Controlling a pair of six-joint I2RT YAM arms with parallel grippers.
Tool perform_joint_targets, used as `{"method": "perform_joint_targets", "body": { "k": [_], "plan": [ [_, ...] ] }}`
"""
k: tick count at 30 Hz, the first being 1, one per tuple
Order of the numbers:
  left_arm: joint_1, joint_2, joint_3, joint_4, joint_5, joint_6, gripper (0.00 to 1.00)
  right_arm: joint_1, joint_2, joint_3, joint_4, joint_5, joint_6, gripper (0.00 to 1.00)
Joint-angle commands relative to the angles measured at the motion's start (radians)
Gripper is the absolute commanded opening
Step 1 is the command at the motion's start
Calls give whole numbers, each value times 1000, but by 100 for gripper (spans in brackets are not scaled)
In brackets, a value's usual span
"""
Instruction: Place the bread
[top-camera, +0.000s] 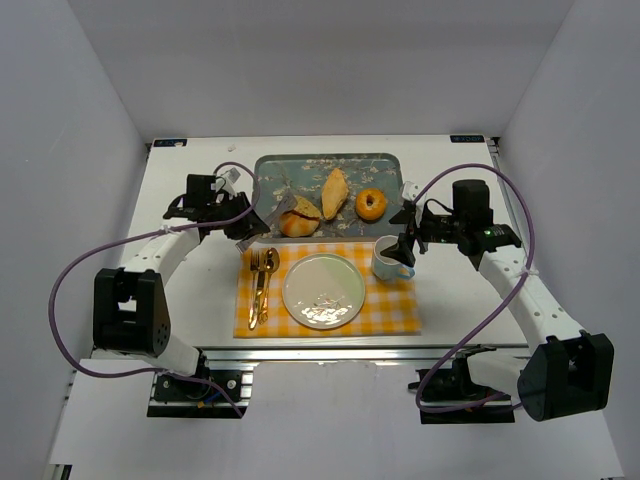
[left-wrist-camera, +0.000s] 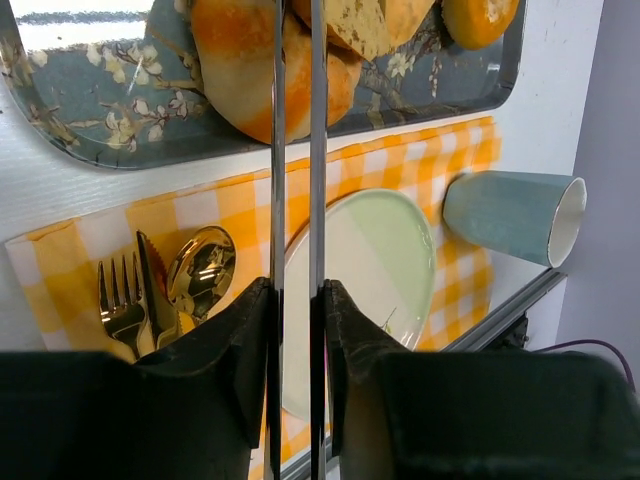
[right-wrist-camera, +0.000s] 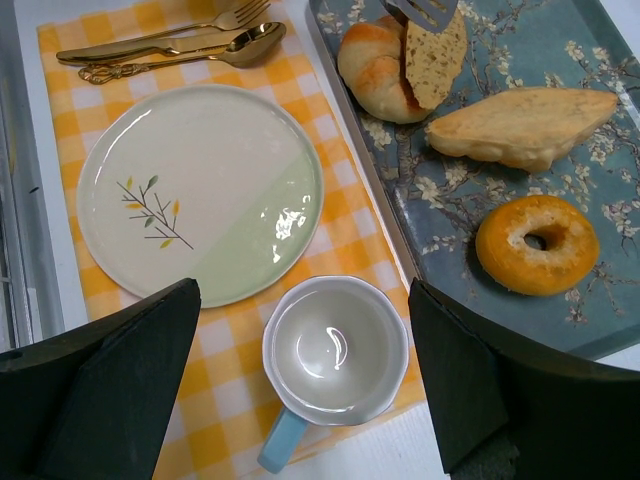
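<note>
The plate is bare, so my left gripper will next lift the slice off the roll, move back, lower the tongs over the plate's middle (top-camera: 326, 285) (left-wrist-camera: 366, 280) and let them spread to drop the slice.
Three breads lie on the blue flowered tray (top-camera: 268, 172): a round roll (top-camera: 297, 220), a long loaf (top-camera: 335, 192) and a ring-shaped bun (top-camera: 371, 204). The tongs hold a flat bread slice (right-wrist-camera: 436, 55) up by the roll (right-wrist-camera: 375, 60). My left gripper (left-wrist-camera: 297, 290) is shut on metal tongs (left-wrist-camera: 278, 150), whose arms stand close together and reach to the roll and slice. The tongs' slotted tip (right-wrist-camera: 422, 10) rests at the top of the slice. My right gripper (right-wrist-camera: 303, 295) hovers open over the cup (right-wrist-camera: 335, 350), holding nothing. The plate (top-camera: 323, 290) lies on the checked mat.
A yellow checked placemat (top-camera: 400, 315) lies in front of the tray. Gold cutlery (top-camera: 260, 285) lies on it left of the plate, and the cup (top-camera: 388, 260) stands at its right rear corner. White walls enclose the table on three sides.
</note>
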Motion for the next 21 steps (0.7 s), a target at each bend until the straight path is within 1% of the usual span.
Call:
{"method": "perform_joint_targets", "body": {
  "k": [1,3,7,9,10,14,16,18,21],
  "plan": [
    [-5,-35,40,36,30,1,26,-4,-25,-14,27,-14,7,89],
    [-5,-52,43,36,29,-1,22,-6,-23,-12,27,-14,5,89],
    [-5,-148,39,33,43,4,20,-7,-26,-9,21,-16,1,89],
    [-5,-188,22,0,55,15,20,-6,-28,-9,21,-16,-1,90],
    [-5,-233,11,-19,69,18,20,-6,-29,-8,21,-17,-1,89],
    [-15,-349,-89,-117,118,27,20,-7,-31,-14,21,-19,1,89],
    [-47,-388,-153,-150,132,30,20,-7,-29,-15,21,-22,-2,89],
    [-106,-440,-203,-186,121,12,20,-7,-26,-15,24,-24,-4,89],
    [-206,-481,-257,-201,66,-34,21,-7,-23,-11,32,-28,-3,89]
  ]
}}
